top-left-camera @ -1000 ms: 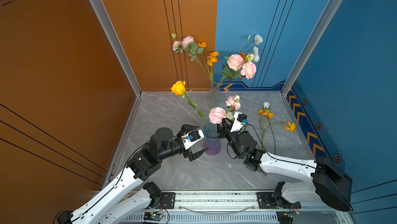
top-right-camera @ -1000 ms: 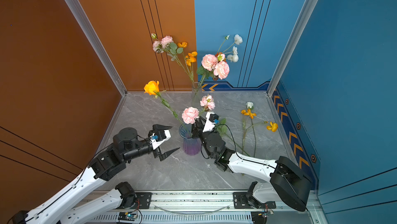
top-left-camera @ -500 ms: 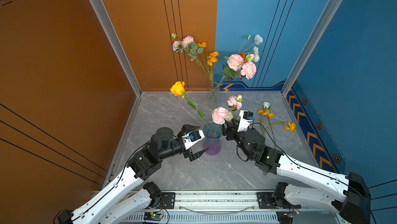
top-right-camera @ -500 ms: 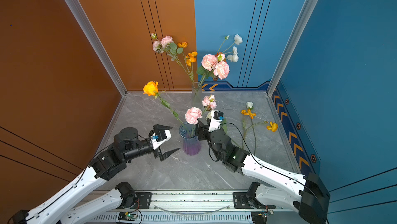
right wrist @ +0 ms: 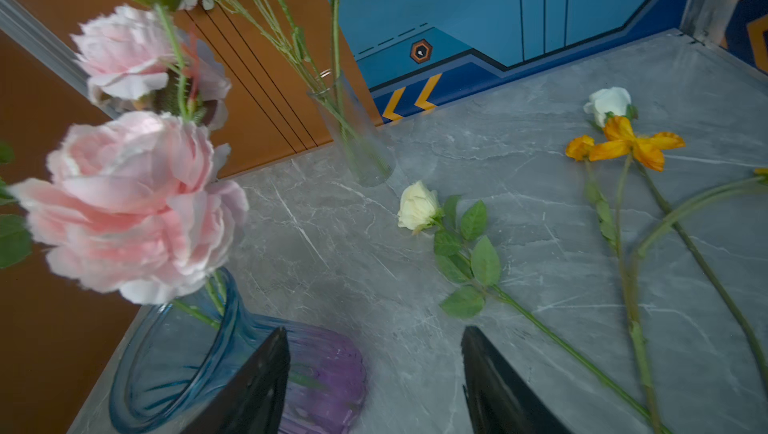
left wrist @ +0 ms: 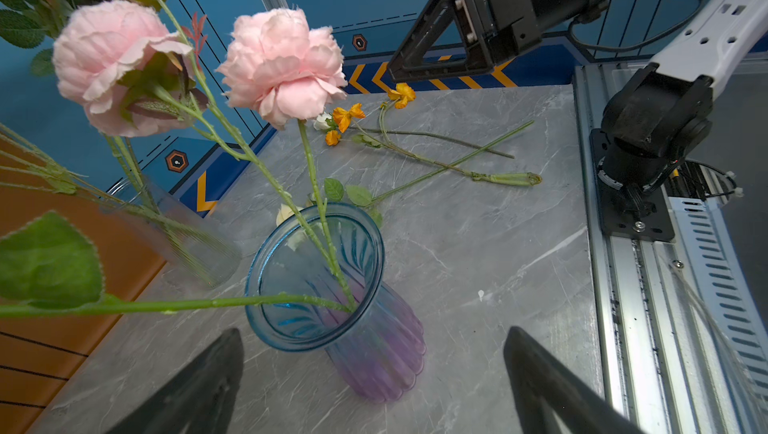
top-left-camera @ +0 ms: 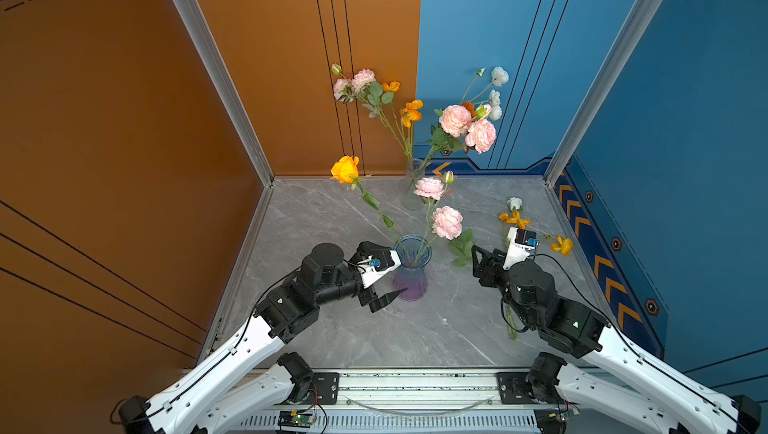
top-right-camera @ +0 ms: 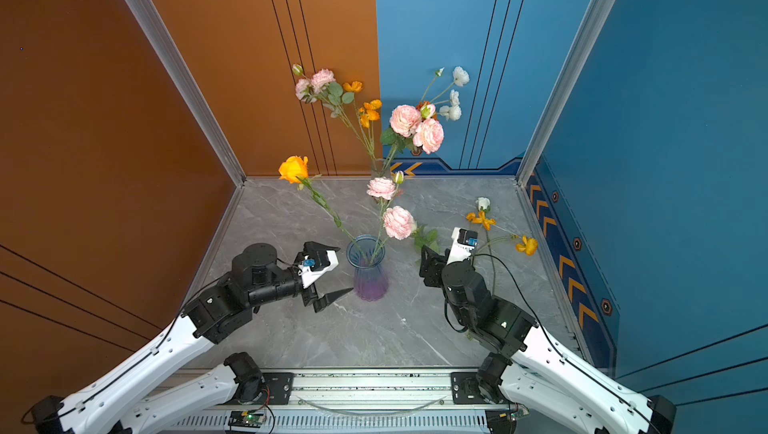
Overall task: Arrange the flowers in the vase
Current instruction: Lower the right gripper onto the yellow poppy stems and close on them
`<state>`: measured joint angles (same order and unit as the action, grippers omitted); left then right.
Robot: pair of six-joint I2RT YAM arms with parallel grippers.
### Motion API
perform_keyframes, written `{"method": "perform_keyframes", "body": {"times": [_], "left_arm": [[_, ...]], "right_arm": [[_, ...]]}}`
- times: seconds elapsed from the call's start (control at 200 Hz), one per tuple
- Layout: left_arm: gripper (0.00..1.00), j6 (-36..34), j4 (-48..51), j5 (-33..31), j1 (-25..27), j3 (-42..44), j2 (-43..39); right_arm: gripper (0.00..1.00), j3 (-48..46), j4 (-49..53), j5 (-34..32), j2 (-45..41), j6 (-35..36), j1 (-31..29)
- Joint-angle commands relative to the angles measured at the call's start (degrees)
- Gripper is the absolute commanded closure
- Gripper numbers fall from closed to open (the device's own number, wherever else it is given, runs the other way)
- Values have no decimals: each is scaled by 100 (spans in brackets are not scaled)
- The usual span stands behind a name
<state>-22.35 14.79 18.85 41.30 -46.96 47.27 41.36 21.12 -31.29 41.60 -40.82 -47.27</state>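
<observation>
I'll move my right gripper away from the vase, tip it downward and lower it onto the brownish-green stem (right wrist: 635, 326), because the orange-bloomed sprig lies flat on the table.
The vase (top-left-camera: 409, 271) (top-right-camera: 368, 271) is blue glass with a purple base and stands mid-table. It holds flowers: two pink blooms (top-left-camera: 446, 222) (left wrist: 282, 63) and an orange rose (top-left-camera: 345, 169). More flowers lie on the table at the right: orange blooms (top-left-camera: 515, 217) (right wrist: 627, 145), a white bud (right wrist: 609, 103) and a cream rose (right wrist: 417, 205). My left gripper (top-left-camera: 392, 274) (left wrist: 374, 332) is open, left of the vase without touching it. My right gripper (top-left-camera: 484, 257) (right wrist: 374, 330) is open and empty, right of the vase.
A clear glass vase (top-left-camera: 411, 188) (top-right-camera: 380, 167) with a tall bunch of pink, orange and white blooms stands at the back wall. Orange and blue walls close in the grey marble table (top-left-camera: 415, 336). A metal rail (top-left-camera: 415, 386) runs along the front edge.
My right gripper opened, let go of the pink flower at the vase mouth and drew back to the right. The pink flower now stands in the vase. The left arm held still.
</observation>
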Motion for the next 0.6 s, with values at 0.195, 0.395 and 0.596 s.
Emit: {"method": "perform_keyframes", "body": {"times": [0.195,0.395,0.596], "left_arm": [[2,276,-204,492,451,-78,328],[2,249,-208,476,720,-57,414],[2,213,-205,-5,1074,-45,630]], "right_arm": [[43,54,1499,1092,1415,-703,2448],[43,248,987,1646,2573,132,3602],[51,428,436,2428,3888,825,4376]]}}
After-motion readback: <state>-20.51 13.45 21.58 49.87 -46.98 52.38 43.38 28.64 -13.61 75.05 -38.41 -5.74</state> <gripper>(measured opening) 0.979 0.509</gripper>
